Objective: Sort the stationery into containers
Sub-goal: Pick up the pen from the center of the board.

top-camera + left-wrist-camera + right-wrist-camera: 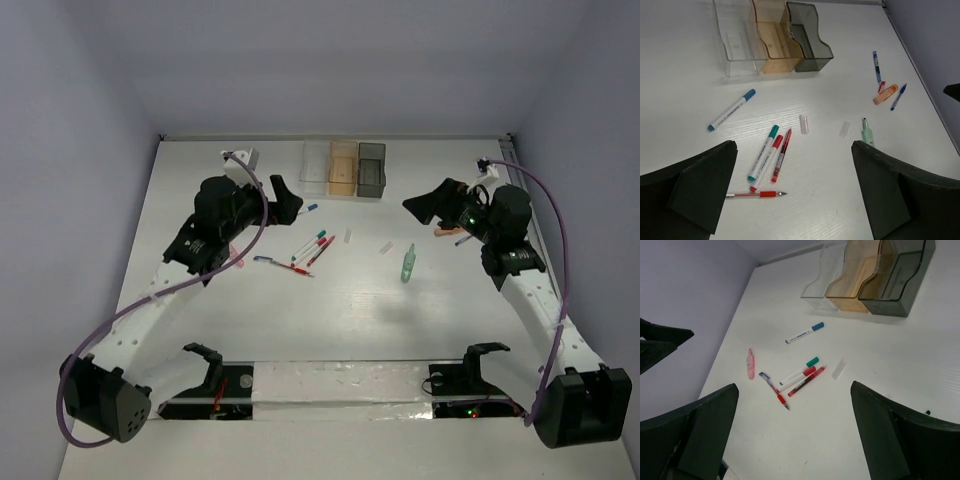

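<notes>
The blue-capped marker lies at an angle to my open fingers. I will move my left gripper down and outward and turn it to close across the white barrel's middle.
Three containers stand in a row at the back: clear, orange, dark grey. Stationery lies loose on the white table. A teal marker, a red marker, a red pen and a red-grip pen cluster mid-table. A blue-capped marker lies nearer the bins. Two pale blocks and a green tube lie to the right. My left gripper hovers open above the cluster. My right gripper hangs open too, holding nothing.
An orange highlighter, two blue pens and a small red piece lie by the right arm. A pink highlighter rests near the left arm. Purple cables loop from both wrists. Walls close in on three sides.
</notes>
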Motion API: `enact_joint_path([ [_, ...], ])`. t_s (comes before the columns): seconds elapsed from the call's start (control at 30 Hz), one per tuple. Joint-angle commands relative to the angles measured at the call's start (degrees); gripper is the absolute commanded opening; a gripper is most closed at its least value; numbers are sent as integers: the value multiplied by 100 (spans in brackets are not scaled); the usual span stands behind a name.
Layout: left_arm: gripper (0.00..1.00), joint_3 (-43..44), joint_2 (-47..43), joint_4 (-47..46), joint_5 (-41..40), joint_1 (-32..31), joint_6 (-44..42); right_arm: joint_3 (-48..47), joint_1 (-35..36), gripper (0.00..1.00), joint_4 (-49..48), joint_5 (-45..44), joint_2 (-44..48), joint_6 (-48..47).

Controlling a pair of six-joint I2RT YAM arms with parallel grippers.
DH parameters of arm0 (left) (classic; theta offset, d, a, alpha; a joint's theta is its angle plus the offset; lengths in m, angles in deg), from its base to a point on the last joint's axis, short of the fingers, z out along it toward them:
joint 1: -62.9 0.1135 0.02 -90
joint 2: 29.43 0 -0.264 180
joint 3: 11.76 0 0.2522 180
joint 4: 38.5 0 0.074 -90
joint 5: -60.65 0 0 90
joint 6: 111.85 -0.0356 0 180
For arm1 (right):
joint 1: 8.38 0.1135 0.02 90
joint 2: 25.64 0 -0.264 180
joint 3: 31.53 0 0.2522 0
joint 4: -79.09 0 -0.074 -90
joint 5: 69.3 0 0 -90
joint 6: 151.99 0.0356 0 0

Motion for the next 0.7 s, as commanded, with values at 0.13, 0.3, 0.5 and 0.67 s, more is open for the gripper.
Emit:
enact_joint_path([
  [0.13,97,890,1127,242,-67,41,-773,175,98,99,-499,-429,655,-134],
  [0.3,82,1645,2216,594,-394,41,-1220,342,151,97,-516,-966,1051,-335],
  [0.5,70,2427,3393,435,-798,41,-1906,325,204,89,-358,-1186,1149,-441],
  [0.67,57,2842,4178,471,-711,41,-2540,237,204,89,-279,-1002,973,-459],
])
